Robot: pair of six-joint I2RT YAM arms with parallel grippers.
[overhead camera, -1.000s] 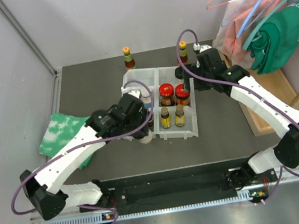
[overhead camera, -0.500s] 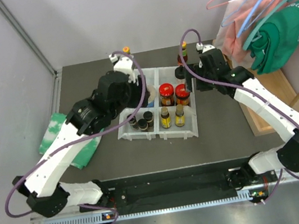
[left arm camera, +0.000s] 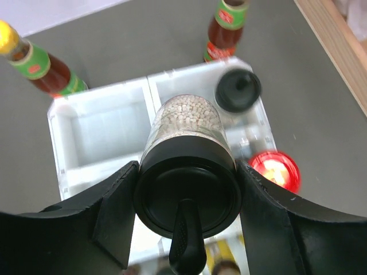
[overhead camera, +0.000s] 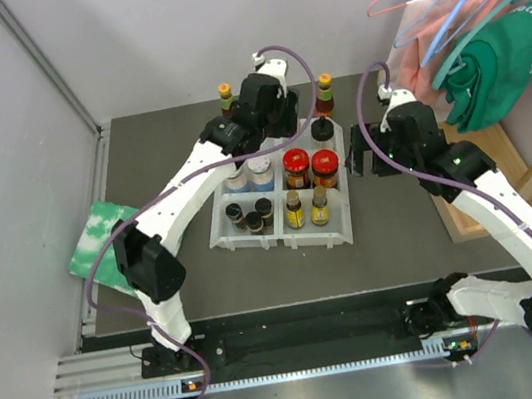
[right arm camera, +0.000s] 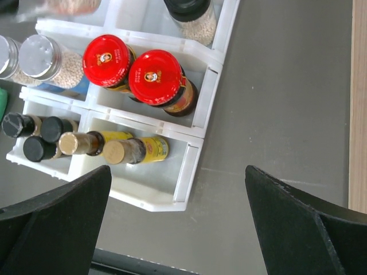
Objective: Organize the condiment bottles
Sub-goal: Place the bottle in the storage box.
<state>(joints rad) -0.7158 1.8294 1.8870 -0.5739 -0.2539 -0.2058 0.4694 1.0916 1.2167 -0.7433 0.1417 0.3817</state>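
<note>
The left gripper lowers the held jar beside the standing black-capped jar, its match, next and releases it, since the free space there lies below the gripper.
My left gripper (overhead camera: 262,109) (left arm camera: 187,166) is shut on a black-capped clear jar of white grains (left arm camera: 186,143), held above the back of the white tray (overhead camera: 344,231) (left arm camera: 103,129). A second black-capped jar (overhead camera: 320,132) (left arm camera: 237,90) (right arm camera: 192,14) stands in the tray's back right compartment. The tray also holds two red-lidded jars (overhead camera: 295,167) (right arm camera: 107,60), two pale-lidded jars (overhead camera: 259,173) (right arm camera: 37,51), two yellow-labelled bottles (overhead camera: 294,208) (right arm camera: 114,150) and tiny dark jars (overhead camera: 252,217) (right arm camera: 34,137). Two yellow-capped sauce bottles (overhead camera: 226,99) (overhead camera: 326,94) stand behind the tray. My right gripper (overhead camera: 366,156) (right arm camera: 178,169) is open and empty, right of the tray.
A green-white cloth (overhead camera: 101,241) lies at the table's left edge. A wooden rack (overhead camera: 468,198) (right arm camera: 358,114) with hangers and clothes (overhead camera: 483,33) stands along the right side. Walls close off the back and left.
My left arm swung from the tray's front left to its back, carrying the black-capped jar. My right arm drew back from the tray's far right corner, leaving a black-capped jar in the back right compartment.
</note>
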